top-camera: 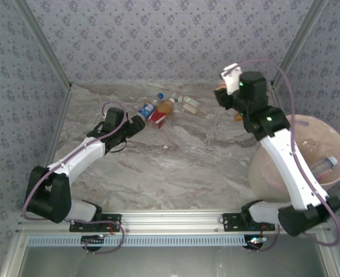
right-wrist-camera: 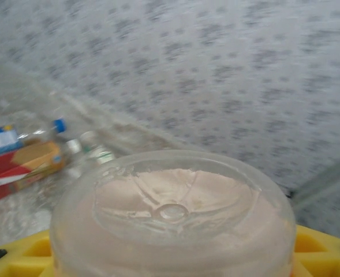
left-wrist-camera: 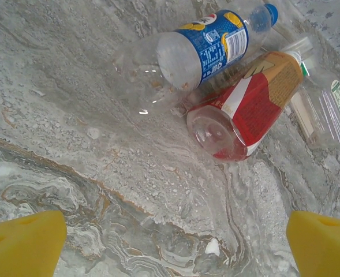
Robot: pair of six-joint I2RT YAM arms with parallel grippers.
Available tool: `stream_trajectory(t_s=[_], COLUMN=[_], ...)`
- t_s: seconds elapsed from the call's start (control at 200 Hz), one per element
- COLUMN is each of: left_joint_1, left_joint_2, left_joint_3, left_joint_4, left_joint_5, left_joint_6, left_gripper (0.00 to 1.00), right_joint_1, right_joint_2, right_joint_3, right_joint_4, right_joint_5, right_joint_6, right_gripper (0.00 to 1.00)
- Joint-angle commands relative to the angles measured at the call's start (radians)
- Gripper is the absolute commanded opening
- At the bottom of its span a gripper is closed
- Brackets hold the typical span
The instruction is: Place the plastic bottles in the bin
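The clear bottle swings back and sideways next in my right gripper, over the bin's opening nearer my base, then comes free where another already sits.
Several plastic bottles lie in a cluster at the back of the table: a blue-labelled one (top-camera: 147,109) (left-wrist-camera: 204,49), a red-labelled one (top-camera: 158,118) (left-wrist-camera: 245,109), and a clear green-labelled one (left-wrist-camera: 331,109). My left gripper (top-camera: 136,124) (left-wrist-camera: 172,248) is open just short of the blue and red bottles, with bare table between its yellow fingertips (left-wrist-camera: 22,242). Raised at the back right, my right gripper (top-camera: 222,96) (right-wrist-camera: 172,262) is shut on a clear bottle, whose round base (right-wrist-camera: 172,210) faces the camera. The bin (top-camera: 331,138) stands at the right edge with a blue-capped bottle (top-camera: 324,165) inside.
More small bottles (top-camera: 190,104) lie right of the cluster near the back wall. A small orange part of the held bottle shows under the right arm. Patterned walls close in the back and both sides. Marbled tabletop (top-camera: 175,167) stretches between the arms.
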Motion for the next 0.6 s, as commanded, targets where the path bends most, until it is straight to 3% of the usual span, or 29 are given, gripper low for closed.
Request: stream_trajectory(t_s=[0.0, 0.09, 0.385, 0.595], left_joint_1=[-0.010, -0.013, -0.038, -0.046], left_joint_2=[0.014, 0.030, 0.098, 0.129], left_joint_3=[0.014, 0.028, 0.085, 0.118], left_joint_4=[0.023, 0.023, 0.027, 0.018], left_joint_5=[0.017, 0.024, 0.051, 0.069], left_joint_6=[-0.013, -0.015, -0.016, -0.014], left_gripper=[0.98, 0.98, 0.98, 0.98], right_joint_1=[-0.040, -0.100, -0.338, -0.495], right_joint_2=[-0.107, -0.191, -0.335, -0.361], right_joint_3=[-0.047, -0.090, -0.165, -0.306], right_joint_4=[0.006, 0.035, 0.105, 0.255], right_joint_5=[0.219, 0.289, 0.293, 0.492], right_joint_6=[0.074, 0.076, 0.100, -0.007], right_gripper=[0.42, 0.42, 0.43, 0.44])
